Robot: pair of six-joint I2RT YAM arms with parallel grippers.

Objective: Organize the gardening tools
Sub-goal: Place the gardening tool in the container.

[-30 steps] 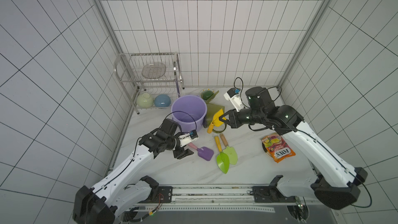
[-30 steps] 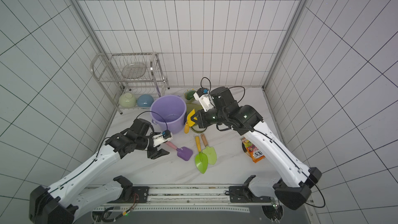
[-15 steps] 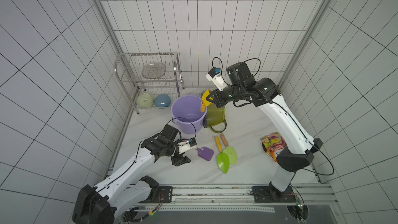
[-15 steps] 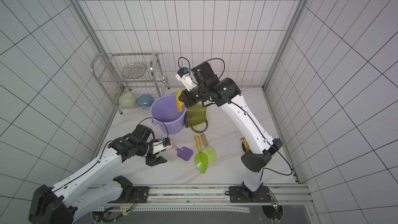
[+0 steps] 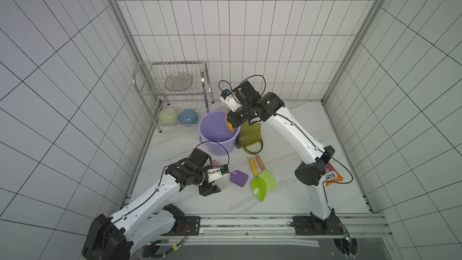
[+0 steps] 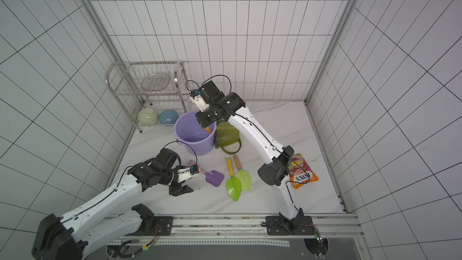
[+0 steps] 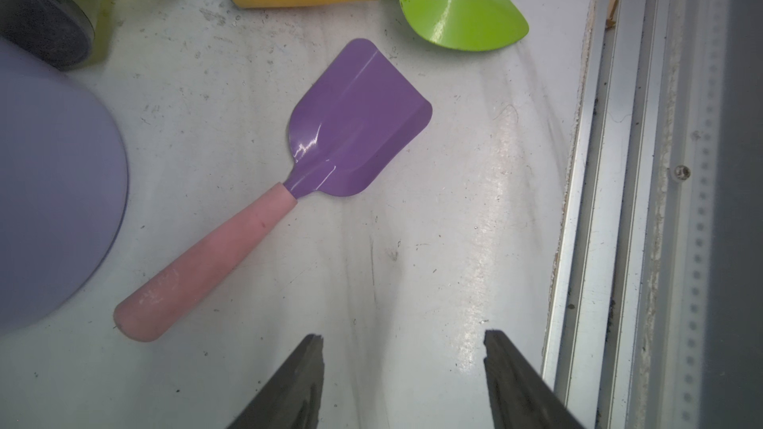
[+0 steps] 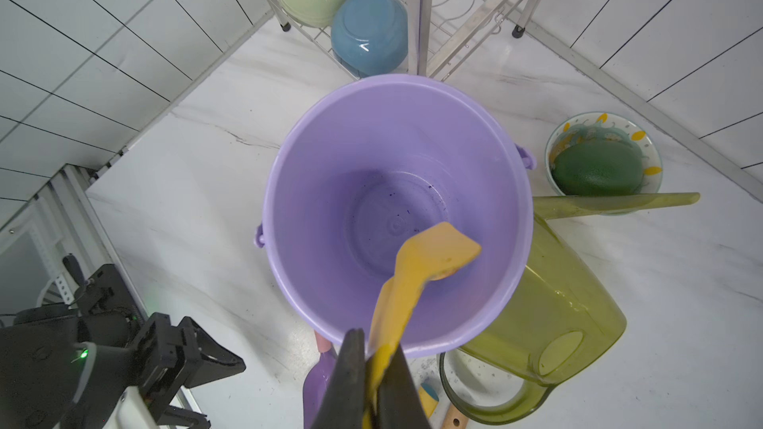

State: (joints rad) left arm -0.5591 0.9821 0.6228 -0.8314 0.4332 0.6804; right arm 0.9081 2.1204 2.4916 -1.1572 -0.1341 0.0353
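Observation:
The right gripper lowers into the purple bucket (image 8: 289,183) next, toward its empty bottom, and releases the all-yellow trowel. The trowel still hangs above that clear bottom.
My right gripper (image 8: 377,348) is shut on the blade of the all-yellow trowel (image 8: 429,253), whose handle hangs inside the purple bucket (image 8: 289,183). In both top views the yellow trowel (image 5: 229,126) dips below the bucket rim (image 5: 207,131). The olive watering can (image 5: 250,133) lies against the bucket's right side. My left gripper (image 7: 402,338) is open and empty, low over the table, a little short of the purple trowel (image 7: 355,125) with its pink handle. To the right lie the bright green trowel (image 5: 258,188) and the pale green trowel (image 5: 268,180), side by side.
A wire dish rack (image 5: 175,91) in the back left corner holds a pale green bowl (image 5: 168,115) and a blue bowl (image 5: 188,117). A small patterned bowl (image 8: 598,158) with a green fruit sits behind the watering can. A snack bag (image 5: 332,176) lies at right, a metal rail (image 5: 250,221) in front.
My right arm swung left and back with the yellow trowel, from beside the watering can to over the bucket, then lowered the handle toward it. My left gripper shifted slightly, still open.

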